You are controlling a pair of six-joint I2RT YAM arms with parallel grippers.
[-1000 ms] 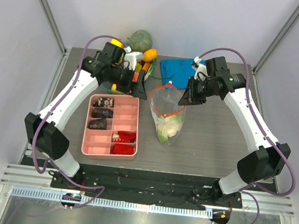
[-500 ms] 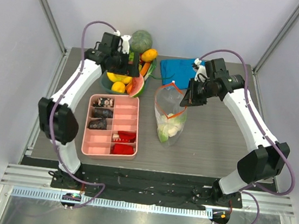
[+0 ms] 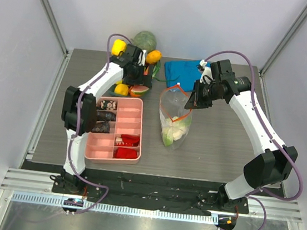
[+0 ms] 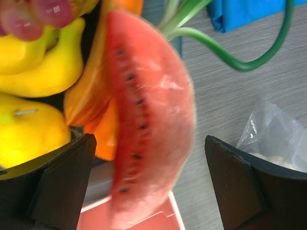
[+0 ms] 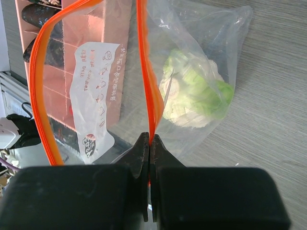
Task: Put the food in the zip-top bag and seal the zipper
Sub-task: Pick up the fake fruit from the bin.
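The watermelon slice is already between my left gripper's fingers, so next I should keep that gripper nearly in place and close its fingers on the watermelon slice's half by the tray [image 4: 153, 148].
The zip-top bag [image 3: 173, 117] stands open mid-table with a white-green cauliflower [image 5: 192, 93] inside. My right gripper [image 5: 149, 143] is shut on the zipper [image 5: 145, 72] at the bag's right rim and holds the mouth up; it also shows in the top view [image 3: 194, 101]. My left gripper [image 4: 151, 187] is open, one finger on each side of the watermelon slice [image 4: 148, 115], not touching it. The slice leans on the food pile [image 3: 129, 84] at the back left, with yellow bananas [image 4: 43, 57], a lemon [image 4: 29, 129] and green leaf stems [image 4: 216, 48].
A pink compartment tray [image 3: 115, 130] with small dark and red pieces lies left of the bag, just in front of the pile. A folded blue cloth [image 3: 182, 72] lies behind the bag. An orange [image 3: 154, 55] and a green round fruit [image 3: 145, 40] sit at the back.
My left arm has swung back from beside the bag to the food pile and now straddles the watermelon slice. My right gripper has kept its hold on the zipper.
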